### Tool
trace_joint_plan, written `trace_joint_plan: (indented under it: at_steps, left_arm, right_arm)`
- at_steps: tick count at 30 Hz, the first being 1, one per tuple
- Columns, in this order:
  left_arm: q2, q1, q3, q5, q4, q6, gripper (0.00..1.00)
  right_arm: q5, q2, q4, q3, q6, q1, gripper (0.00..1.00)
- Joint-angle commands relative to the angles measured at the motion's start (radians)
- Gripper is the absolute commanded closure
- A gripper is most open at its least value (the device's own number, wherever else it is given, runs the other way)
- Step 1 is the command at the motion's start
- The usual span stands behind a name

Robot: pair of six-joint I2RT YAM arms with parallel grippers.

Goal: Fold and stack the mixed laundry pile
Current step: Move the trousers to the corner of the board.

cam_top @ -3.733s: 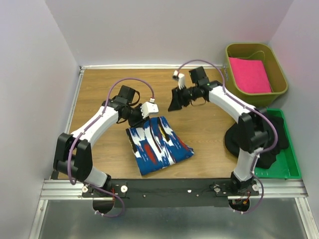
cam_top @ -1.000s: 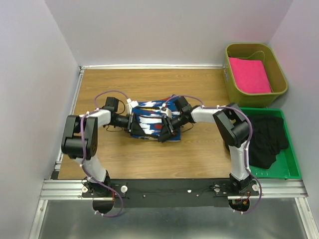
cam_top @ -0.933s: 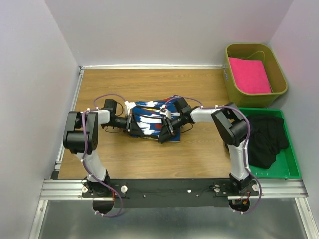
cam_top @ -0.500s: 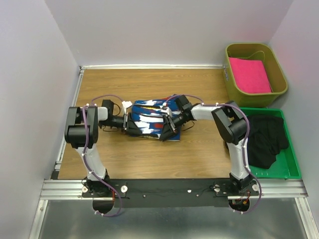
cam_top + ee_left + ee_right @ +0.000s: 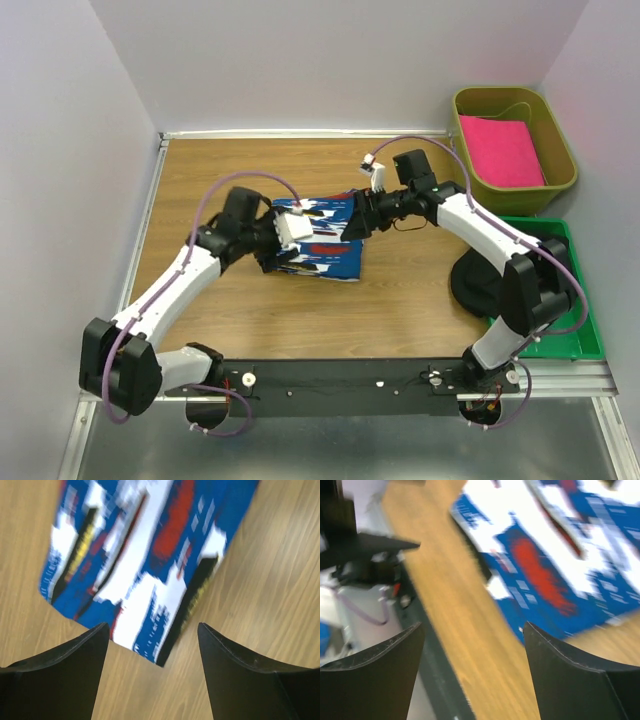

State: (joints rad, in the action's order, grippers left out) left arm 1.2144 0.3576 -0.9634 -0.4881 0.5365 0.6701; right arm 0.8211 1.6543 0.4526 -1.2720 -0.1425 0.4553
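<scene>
Next, my left gripper needs to lower, then move in over the near corner of the folded cloth.
The blue cloth (image 5: pixel 322 240) with white, red and black blotches lies folded into a small packet at the middle of the wooden table. My left gripper (image 5: pixel 272 240) is open and empty, just above its left edge. My right gripper (image 5: pixel 358 216) is open and empty, above its upper right corner. In the left wrist view the cloth (image 5: pixel 145 565) lies beyond my open gripper (image 5: pixel 152 670). In the right wrist view it (image 5: pixel 555 555) is blurred ahead of my open gripper (image 5: pixel 472 672). The black garment (image 5: pixel 560 268) lies in the green tray, partly hidden by the right arm.
The green tray (image 5: pixel 585 335) stands at the right edge. An olive bin (image 5: pixel 462 150) at the back right holds a folded pink cloth (image 5: pixel 500 150). Walls close in the table on the left, back and right.
The cloth was turned and moved back on the table. Both grippers were low at its two sides; now both have lifted off it and stand open.
</scene>
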Motion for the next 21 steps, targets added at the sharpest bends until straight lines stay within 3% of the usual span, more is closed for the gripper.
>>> trace_joint_plan:
  at_steps: [1,8,11,14,15,18,21]
  left_arm:
    - [0.026,0.128,0.146,0.368,-0.062,0.238,0.20]
    - [0.190,0.211,0.223,0.465,-0.398,0.249,0.22]
    - [0.356,0.238,0.138,0.447,-0.438,0.171,0.34]
    - [0.503,0.238,0.014,0.416,-0.463,0.122,0.51]
    - [0.536,0.238,-0.016,0.407,-0.469,0.114,0.60]
    - [0.666,0.238,-0.180,0.364,-0.449,0.068,0.74]
    - [0.770,0.238,-0.339,0.336,-0.431,0.028,0.76]
  right_arm:
    - [-0.187,-0.023,0.101,-0.020,0.067,-0.073,0.12]
    - [-0.211,-0.050,0.121,-0.032,0.070,-0.197,0.09]
    - [-0.209,-0.048,0.139,-0.038,0.080,-0.254,0.09]
    - [-0.189,-0.044,0.155,-0.043,0.095,-0.317,0.09]
    - [-0.188,-0.041,0.159,-0.043,0.103,-0.342,0.09]
    - [-0.185,-0.039,0.167,-0.047,0.118,-0.383,0.09]
    - [-0.175,-0.031,0.169,-0.049,0.130,-0.418,0.09]
